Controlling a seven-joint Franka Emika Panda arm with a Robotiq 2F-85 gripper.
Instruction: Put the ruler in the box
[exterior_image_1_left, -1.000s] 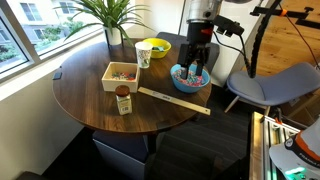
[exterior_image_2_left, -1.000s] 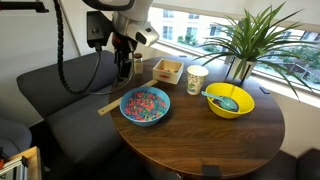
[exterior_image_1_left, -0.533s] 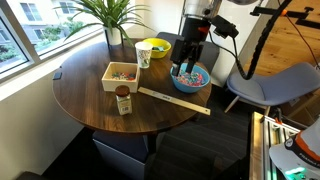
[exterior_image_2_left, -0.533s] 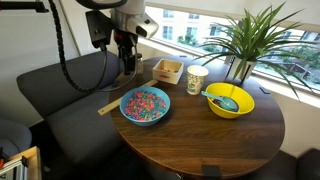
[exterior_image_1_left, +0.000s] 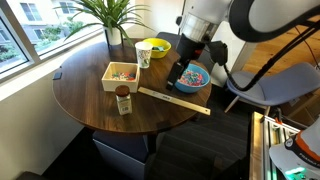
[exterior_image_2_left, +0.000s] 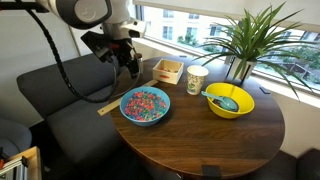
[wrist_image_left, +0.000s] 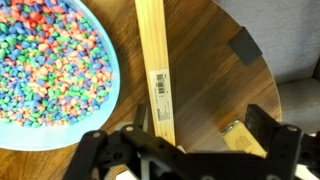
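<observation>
I need to lower my gripper next, moving outward from my base, so its open fingers go on both sides of the ruler's labelled end (exterior_image_1_left: 151, 93) (wrist_image_left: 162, 98), which lies below it and farther out.
The ruler (exterior_image_1_left: 175, 101) is a long tan wood strip lying flat near the table's edge, beside the blue bowl; it also shows in the other exterior view (exterior_image_2_left: 108, 105) and the wrist view (wrist_image_left: 155, 70). The box (exterior_image_1_left: 120, 75) is a shallow pale-wood square with coloured bits inside, and it shows in both exterior views (exterior_image_2_left: 167, 70). My gripper (exterior_image_1_left: 183, 72) hangs above the table over the ruler and the bowl's rim, as the other exterior view (exterior_image_2_left: 132, 65) also shows. In the wrist view its jaws (wrist_image_left: 200, 122) are open and empty, with the ruler under the left finger.
A blue bowl (exterior_image_1_left: 192, 78) of coloured beads sits next to the ruler. A yellow bowl (exterior_image_1_left: 156, 47), a paper cup (exterior_image_1_left: 143, 55), a small jar (exterior_image_1_left: 123, 100) and a potted plant (exterior_image_1_left: 115, 15) also stand on the round table. A grey chair (exterior_image_1_left: 275, 85) is beside it.
My gripper has moved off the blue bowl toward the ruler and the table's middle, and the wrist has turned. Nothing on the table has moved.
</observation>
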